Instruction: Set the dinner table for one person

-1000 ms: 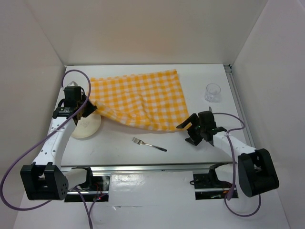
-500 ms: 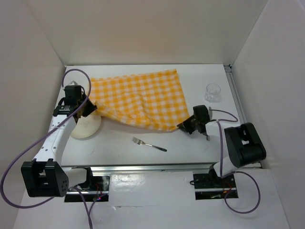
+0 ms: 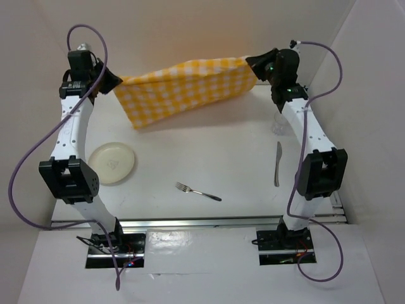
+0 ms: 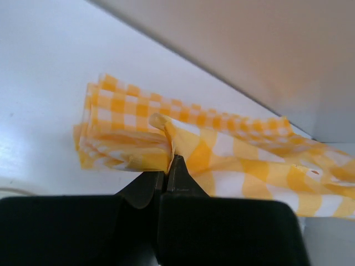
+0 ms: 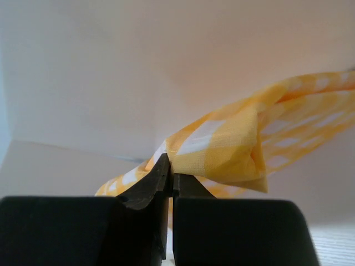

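Note:
The cloth still hangs in the air, so my left gripper should next lower and draw back toward the bare table between plate [image 3: 111,163] and fork to release the cloth's corner.
A yellow-and-white checked cloth [image 3: 183,88] hangs stretched in the air above the far end of the dinner table [image 3: 209,149]. Raised high at the far left, my left gripper [image 3: 115,82] is shut on the cloth's left corner [image 4: 222,149], its jaws [image 4: 169,162] pinching a fold. At the far right, just as high, my right gripper [image 3: 254,64] is shut on the cloth's other corner [image 5: 227,147], the fabric bunched at its tips [image 5: 170,173]. A cream plate [image 3: 111,163], a fork [image 3: 198,191] and a knife [image 3: 277,163] lie on the table.
A clear glass [image 3: 277,130] stands at the right, mostly hidden behind the right arm. White walls close in the back and both sides. Metal rails run along the table's near edge [image 3: 190,221] and right edge. Purple cables loop from both arms.
The right gripper closed on the cloth's right corner. Both arms then rose and swung back, lifting the cloth off the table. The knife now shows where the right arm had been.

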Available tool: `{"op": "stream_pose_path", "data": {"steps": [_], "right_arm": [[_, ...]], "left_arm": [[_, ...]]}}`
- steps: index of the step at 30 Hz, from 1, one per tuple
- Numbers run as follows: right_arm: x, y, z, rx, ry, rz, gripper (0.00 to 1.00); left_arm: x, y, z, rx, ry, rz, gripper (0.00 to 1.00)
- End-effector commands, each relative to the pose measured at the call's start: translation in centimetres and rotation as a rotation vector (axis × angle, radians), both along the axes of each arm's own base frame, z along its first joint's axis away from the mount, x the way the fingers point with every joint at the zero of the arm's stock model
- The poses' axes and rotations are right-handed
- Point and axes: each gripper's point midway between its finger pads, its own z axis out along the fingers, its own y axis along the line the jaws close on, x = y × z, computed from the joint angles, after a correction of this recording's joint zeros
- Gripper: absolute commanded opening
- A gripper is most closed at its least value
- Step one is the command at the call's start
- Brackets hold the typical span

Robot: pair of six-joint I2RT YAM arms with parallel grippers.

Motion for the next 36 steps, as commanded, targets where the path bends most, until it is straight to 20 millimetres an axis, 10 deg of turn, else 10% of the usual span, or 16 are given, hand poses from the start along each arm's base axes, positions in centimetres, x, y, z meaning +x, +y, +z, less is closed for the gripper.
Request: {"op": "stream_pose_path", "data": {"steps": [1,8,9,14,15,19,21,22,27,29,30,32,36], "right_arm": [[-2.3,-2.3,4.9,-0.088,-0.123,-0.041,0.0],[-8.5,-2.8,-4.2,-0.11,0.03,0.005,0.0],[-10.1,-2.7,-8.8,-0.108,0.125,0.018,0.0],[-17.9,-2.4,-17.7,-0.049,0.311,0.06,0.0],[-18.2,-2.1,-17.0,-0.043,0.293,0.078,0.0],[-22.0,-2.4,-22.7,-0.081,0.461,0.107,0.2],[-22.9,-2.7,-23.0,-0.122,0.479,0.114,0.45],[-23.1,-2.8,-22.9,-0.135,0.474,0.119,0.75],[-23.9,-4.2,-20.6,-0.245,0.461,0.094,1.0],[-24.2,-5.0,-19.3,-0.273,0.428,0.055,1.0],[-24.1,-5.9,-18.7,-0.291,0.419,0.006,0.99],[-23.7,-7.0,-17.7,-0.31,0.396,-0.055,0.84],[-22.3,-5.9,-16.9,-0.349,0.378,-0.075,0.47]], "left_arm": [[-0.9,-0.3,6.3,0.029,-0.138,-0.064,0.0],[-4.7,-2.1,1.7,-0.016,-0.084,-0.13,0.0],[-5.9,-2.7,-2.0,-0.045,-0.007,-0.15,0.0],[-12.9,-3.0,-12.0,-0.077,0.194,-0.093,0.0],[-13.7,-2.4,-12.9,-0.072,0.213,-0.07,0.08],[-15.2,-2.1,-15.2,-0.036,0.312,-0.081,1.0],[-14.7,-1.6,-14.8,-0.02,0.348,-0.068,1.0],[-14.4,-1.0,-14.4,0.001,0.351,-0.042,1.0],[-12.4,-0.4,-10.2,0.053,0.249,-0.05,0.99],[-11.8,-1.2,-9.6,0.058,0.234,-0.087,0.75],[-11.7,-1.8,-9.6,0.067,0.247,-0.112,0.37],[-11.4,-3.4,-12.1,0.089,0.336,-0.155,0.0],[-12.0,-5.8,-17.4,0.082,0.524,-0.197,0.0]]}}
